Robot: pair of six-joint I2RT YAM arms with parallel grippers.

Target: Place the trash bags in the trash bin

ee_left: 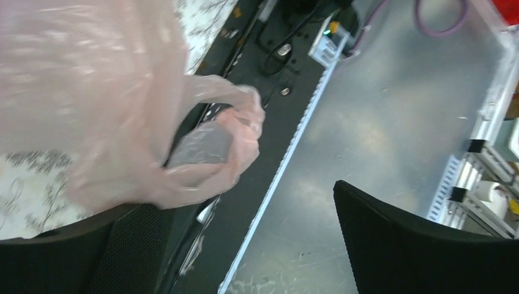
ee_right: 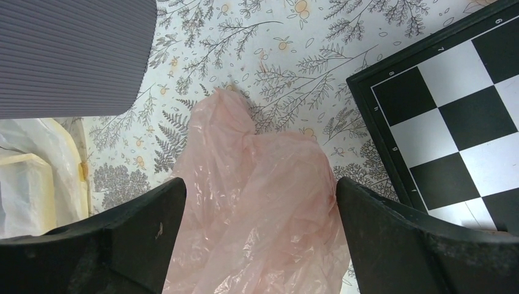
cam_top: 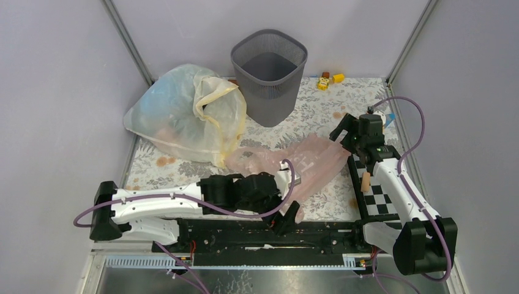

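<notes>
Next, my right gripper goes down and draws back around the bag's edge by the chessboard, since that edge is below the open gripper and back from it.
The pale-pink trash bag lies crumpled on the floral mat in front of the dark grey mesh trash bin, which stands upright at the back. My left gripper is open at the bag's near edge, over the table's front rail. In the left wrist view a fold of the bag drapes over one finger. My right gripper is open and hovers above the bag's right end. In the right wrist view the bag lies between the spread fingers, and the bin's wall is at the upper left.
A large cloudy whitish bag with a cream-yellow rim sits left of the bin. A chessboard with a small cork-like cylinder lies at the right. Small yellow toys sit at the back. Grey walls enclose the table.
</notes>
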